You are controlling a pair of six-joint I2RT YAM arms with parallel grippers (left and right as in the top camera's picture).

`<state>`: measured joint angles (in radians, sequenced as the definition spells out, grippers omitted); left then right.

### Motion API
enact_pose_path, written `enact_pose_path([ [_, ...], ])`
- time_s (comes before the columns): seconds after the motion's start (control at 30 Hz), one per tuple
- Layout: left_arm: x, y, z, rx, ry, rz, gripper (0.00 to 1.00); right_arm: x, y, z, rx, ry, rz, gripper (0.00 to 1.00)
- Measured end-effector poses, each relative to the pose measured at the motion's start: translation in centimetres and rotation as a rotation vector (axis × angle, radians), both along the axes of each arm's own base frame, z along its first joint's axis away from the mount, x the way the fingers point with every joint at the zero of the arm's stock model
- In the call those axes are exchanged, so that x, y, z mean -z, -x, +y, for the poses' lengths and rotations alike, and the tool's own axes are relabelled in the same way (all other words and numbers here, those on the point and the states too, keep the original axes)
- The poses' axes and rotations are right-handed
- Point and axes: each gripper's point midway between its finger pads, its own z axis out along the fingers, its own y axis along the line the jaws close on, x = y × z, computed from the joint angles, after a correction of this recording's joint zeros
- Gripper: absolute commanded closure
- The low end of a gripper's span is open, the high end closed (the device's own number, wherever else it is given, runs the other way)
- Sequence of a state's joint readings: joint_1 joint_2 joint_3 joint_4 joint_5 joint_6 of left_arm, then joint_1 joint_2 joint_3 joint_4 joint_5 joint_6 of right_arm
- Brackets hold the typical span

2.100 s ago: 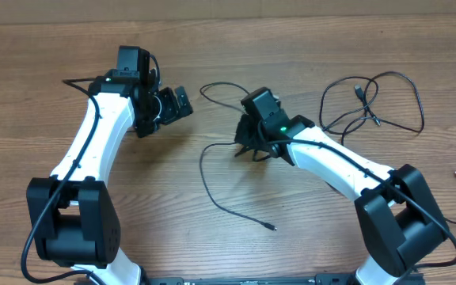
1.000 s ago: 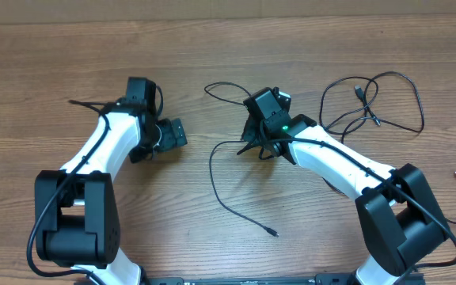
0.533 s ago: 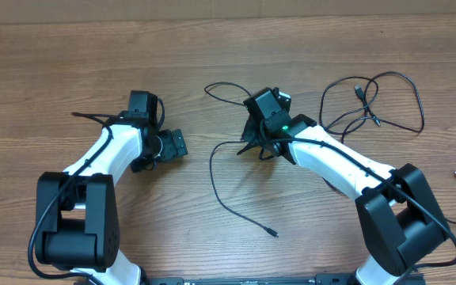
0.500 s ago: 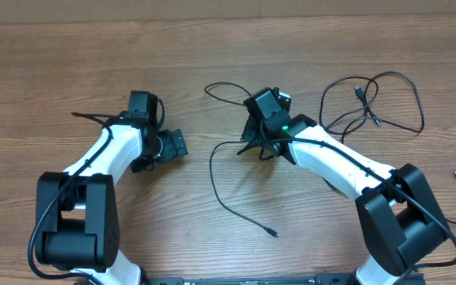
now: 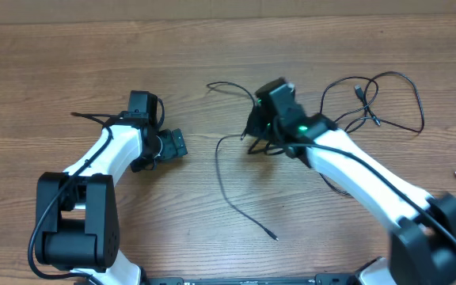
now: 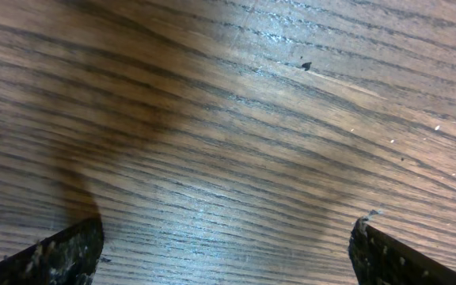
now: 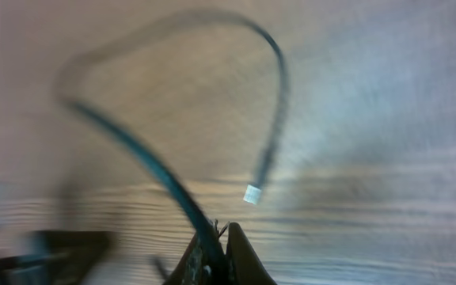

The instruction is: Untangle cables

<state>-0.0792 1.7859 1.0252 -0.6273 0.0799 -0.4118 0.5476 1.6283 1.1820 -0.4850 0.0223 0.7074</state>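
My right gripper moves the cable to the right in the overhead view next and releases it over the loose cables lying there.
A thin black cable [image 5: 222, 176] runs from a curl near the table's middle back, through my right gripper [image 5: 256, 136], and down to a small plug [image 5: 273, 236] near the front. The right gripper is shut on this cable. In the right wrist view the cable [image 7: 161, 170] rises blurred out of the shut right gripper [image 7: 214, 257], loops over and ends in a pale plug tip [image 7: 252, 194]. A second cable [image 5: 358, 89] lies in loose loops at the back right. My left gripper [image 5: 176, 146] hovers open over bare wood at the left, with only wood in the left gripper's [image 6: 228, 257] gap.
Another black cord with a plug tip [image 5: 455, 176] lies at the far right edge, beside the right arm's base. The wooden table [image 5: 212, 39] has a few dark specks [image 6: 305, 66] on it. The left arm's own wire [image 5: 85, 117] trails to the left.
The right gripper has moved up and to the right with the cable, while its loop and plug end have hardly moved. The left arm has moved down and back toward the front.
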Motion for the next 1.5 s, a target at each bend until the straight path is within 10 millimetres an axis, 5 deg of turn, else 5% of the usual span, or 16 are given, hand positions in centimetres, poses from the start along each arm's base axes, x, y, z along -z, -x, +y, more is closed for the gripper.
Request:
enact_pose_path([
  [0.17, 0.0, 0.0, 0.0, 0.000, 0.000, 0.000, 0.01, -13.1, -2.2, -0.4, -0.045, -0.149, -0.391, 0.96],
  [0.23, 0.0, 0.0, 0.0, 0.000, 0.000, 0.000, 0.00, -16.9, -3.2, -1.5, -0.020, -0.190, -0.512, 0.96],
  [0.33, 0.0, 0.0, 0.0, 0.000, -0.002, 0.000, 0.00, -22.8, -5.4, -5.3, 0.066, -0.236, -0.718, 0.96],
  [0.43, 0.0, 0.0, 0.0, 0.000, -0.002, -0.001, 0.01, -25.0, -7.4, -11.0, 0.198, -0.227, -0.809, 0.96],
  [0.53, 0.0, 0.0, 0.0, 0.000, -0.002, 0.000, 0.00, -23.9, -8.3, -16.1, 0.330, -0.237, -0.753, 0.96],
  [0.73, 0.0, 0.0, 0.0, 0.000, -0.003, -0.003, 0.01, -17.4, -7.3, -22.9, 0.487, -0.203, -0.479, 0.96],
  [0.87, 0.0, -0.1, 0.0, 0.000, -0.003, -0.004, 0.00, -11.6, -4.5, -26.5, 0.598, -0.167, -0.224, 0.96],
  [1.03, 0.0, -0.1, 0.0, 0.000, -0.003, -0.005, 0.00, -3.5, 1.8, -32.6, 0.818, -0.080, 0.166, 0.96],
  [1.23, 0.0, -0.1, 0.0, 0.000, -0.003, -0.005, 0.00, 1.0, 4.6, -34.8, 0.907, -0.018, 0.341, 0.89],
  [1.27, 0.0, -0.1, 0.0, 0.000, -0.003, -0.005, 0.01, 1.9, 5.1, -34.7, 0.910, -0.010, 0.376, 0.82],
  [1.37, 0.0, -0.1, 0.0, 0.000, -0.003, -0.005, 0.00, 2.7, 6.0, -34.9, 0.921, 0.020, 0.422, 0.08],
  [1.4, 0.0, -0.1, 0.0, 0.000, -0.003, -0.005, 0.00, 2.8, 6.2, -35.1, 0.928, 0.036, 0.428, 0.00],
  [1.5, 0.0, -0.1, 0.0, 0.000, -0.003, -0.005, 0.00, 2.9, 6.7, -35.4, 0.938, 0.065, 0.439, 0.00],
])
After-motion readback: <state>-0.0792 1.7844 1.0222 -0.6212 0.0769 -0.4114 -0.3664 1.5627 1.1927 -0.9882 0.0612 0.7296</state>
